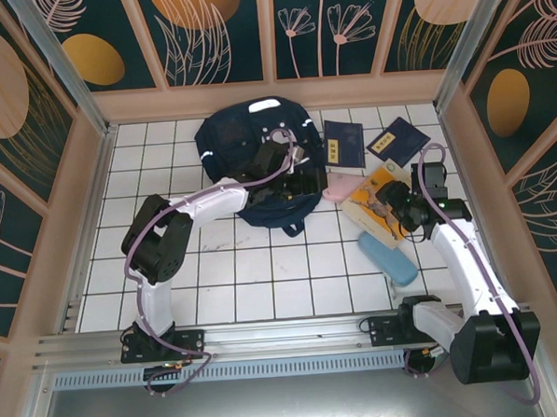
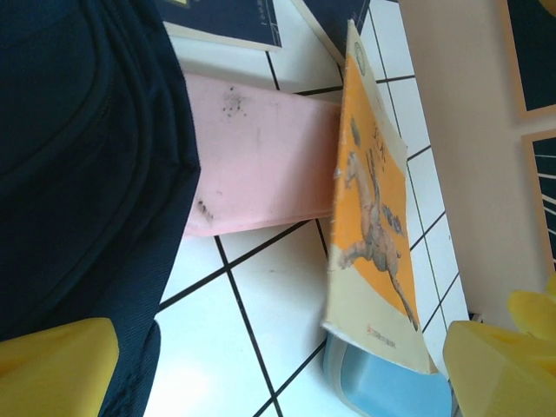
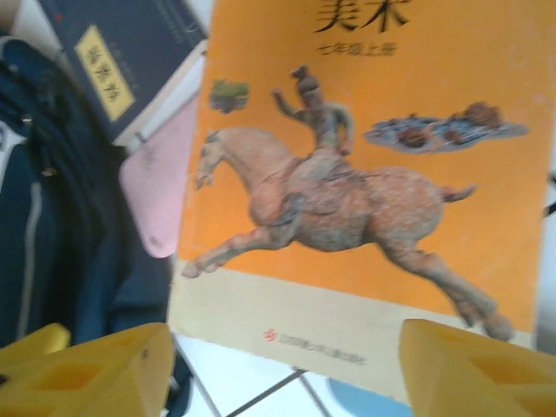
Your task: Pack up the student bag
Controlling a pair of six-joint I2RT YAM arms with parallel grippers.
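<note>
The orange book's edge by the bag is raised off the tiles, so my left gripper should lower past the bag and slightly back onto it.
The student bag (image 1: 253, 163), a dark navy backpack with white stripes, lies at the back middle of the tiled table. My left gripper (image 1: 302, 181) hovers at its right edge, open; its yellow fingers (image 2: 52, 369) stand wide apart over bare tile, with the bag (image 2: 78, 156) on the left. My right gripper (image 1: 397, 207) sits over an orange book with a horse picture (image 1: 376, 201). In the right wrist view that gripper (image 3: 287, 373) is open, both fingers (image 3: 473, 369) clear of the book's (image 3: 365, 156) near edge. The book (image 2: 373, 208) rests partly on a blue case (image 2: 391, 382).
A pink case (image 1: 341, 186) lies between the bag and the orange book. Two navy booklets with yellow labels (image 1: 343, 144) (image 1: 398, 141) lie behind them. The blue case (image 1: 388, 257) sits in front of the book. Wooden walls (image 1: 462, 152) ring the table.
</note>
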